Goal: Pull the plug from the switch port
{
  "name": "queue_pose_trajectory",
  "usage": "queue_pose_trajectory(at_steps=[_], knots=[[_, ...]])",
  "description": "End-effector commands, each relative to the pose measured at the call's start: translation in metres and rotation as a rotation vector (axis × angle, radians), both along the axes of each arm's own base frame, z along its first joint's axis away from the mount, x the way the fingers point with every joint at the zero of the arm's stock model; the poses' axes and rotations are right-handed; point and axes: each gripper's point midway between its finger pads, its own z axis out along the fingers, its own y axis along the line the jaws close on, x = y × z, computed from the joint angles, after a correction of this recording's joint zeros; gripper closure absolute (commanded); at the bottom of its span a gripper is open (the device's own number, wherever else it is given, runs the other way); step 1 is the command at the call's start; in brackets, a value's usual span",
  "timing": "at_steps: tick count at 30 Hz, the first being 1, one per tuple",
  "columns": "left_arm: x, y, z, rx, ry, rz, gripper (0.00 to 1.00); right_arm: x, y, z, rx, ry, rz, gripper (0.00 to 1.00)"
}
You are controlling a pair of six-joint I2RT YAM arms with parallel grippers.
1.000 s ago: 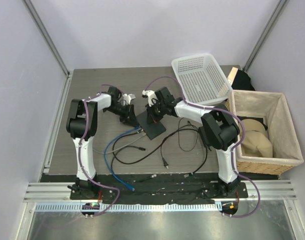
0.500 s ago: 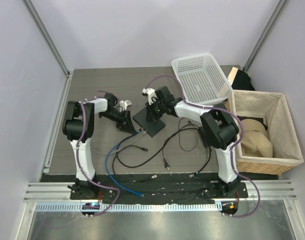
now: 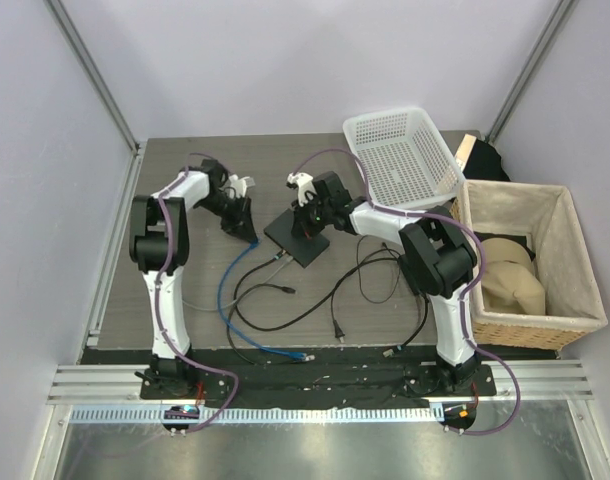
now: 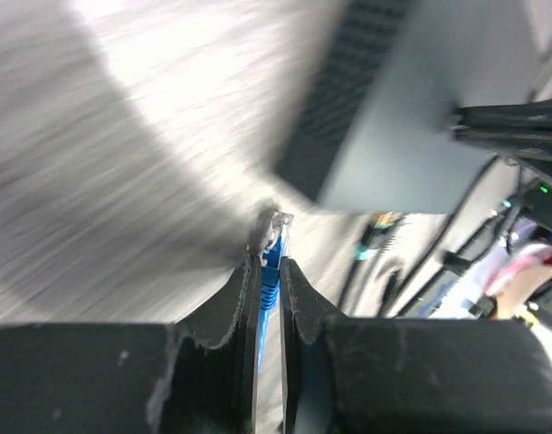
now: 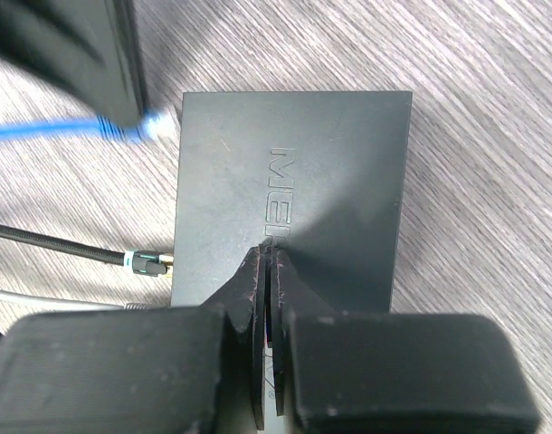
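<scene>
The plug hangs clear of the switch. My left gripper moves up, outward and to the left in the top view next, then will open up there to drop the plug onto bare table [image 3: 214, 256].
The switch [image 3: 298, 238] is a flat dark-grey box in the middle of the table. It also shows in the right wrist view [image 5: 303, 172] and the left wrist view [image 4: 421, 108]. My left gripper [image 3: 247, 232] is shut on the blue cable's plug [image 4: 271, 262], whose clear tip [image 5: 160, 123] hangs free just off the switch's left edge. The blue cable [image 3: 223, 295] trails toward the near edge. My right gripper [image 5: 271, 251] is shut and empty, with its fingertips pressed on top of the switch [image 3: 308, 222]. The port itself is not visible.
Loose black cables [image 3: 335, 290] lie in front of the switch, and one metal-tipped plug [image 5: 149, 263] lies by its left edge. A white plastic basket [image 3: 400, 155] stands at the back right. A wicker basket [image 3: 575, 270] stands at the right.
My left gripper has pulled left and back, away from the switch, carrying the blue plug. The blue cable has swung after it. The right gripper stays on the switch.
</scene>
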Motion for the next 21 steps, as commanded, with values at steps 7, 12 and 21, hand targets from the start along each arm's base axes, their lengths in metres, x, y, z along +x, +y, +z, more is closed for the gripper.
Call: queue_pose_trajectory(at_steps=[7,12,21], knots=[[0.066,0.087,0.095,0.133,-0.295,0.155,1.00,0.001,-0.103,-0.090,-0.327,0.130,-0.193,0.99],[0.096,0.109,0.190,0.246,-0.602,0.177,1.00,0.001,-0.102,-0.087,-0.319,0.130,-0.192,0.99],[0.091,0.138,0.296,0.421,-0.906,0.240,1.00,0.000,-0.102,-0.083,-0.314,0.122,-0.193,0.99]])
